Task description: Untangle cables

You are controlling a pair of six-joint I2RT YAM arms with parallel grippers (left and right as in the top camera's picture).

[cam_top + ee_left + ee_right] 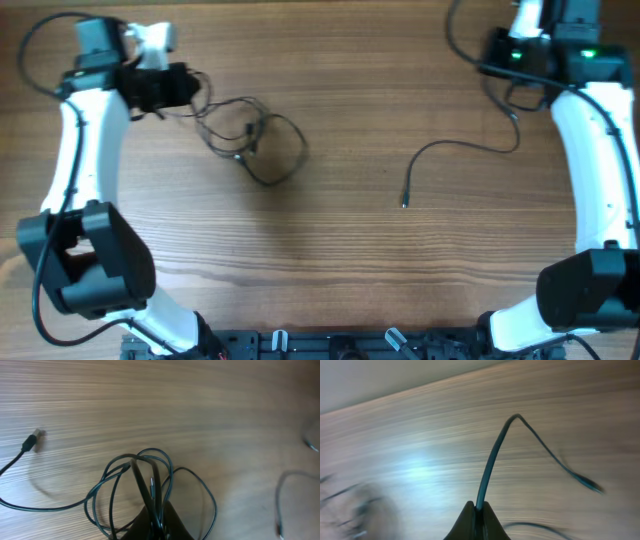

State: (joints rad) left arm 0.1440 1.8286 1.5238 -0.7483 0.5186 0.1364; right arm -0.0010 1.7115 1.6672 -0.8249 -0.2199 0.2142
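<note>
I should next carry the strands to the right in the overhead view with my left gripper, toward the single cable, and let them go, because bare wood (325,108) (232,462) is there.
A tangle of thin black cables (252,138) lies in loose loops on the wooden table at the back left. My left gripper (193,93) is shut on several strands of it; the left wrist view shows the fingers (158,522) pinching the loops (150,477). One strand runs left to a plug tip (30,442). A single separate cable (455,145) curves across the right side and ends in a plug (405,203). My right gripper (477,515) is shut on the single cable (495,455) and sits at the back right (503,85).
The wooden table (330,270) fills the view. Thicker black arm cables loop at the back left (35,45) and back right (455,35). The arm bases stand at the front left (90,260) and front right (585,290).
</note>
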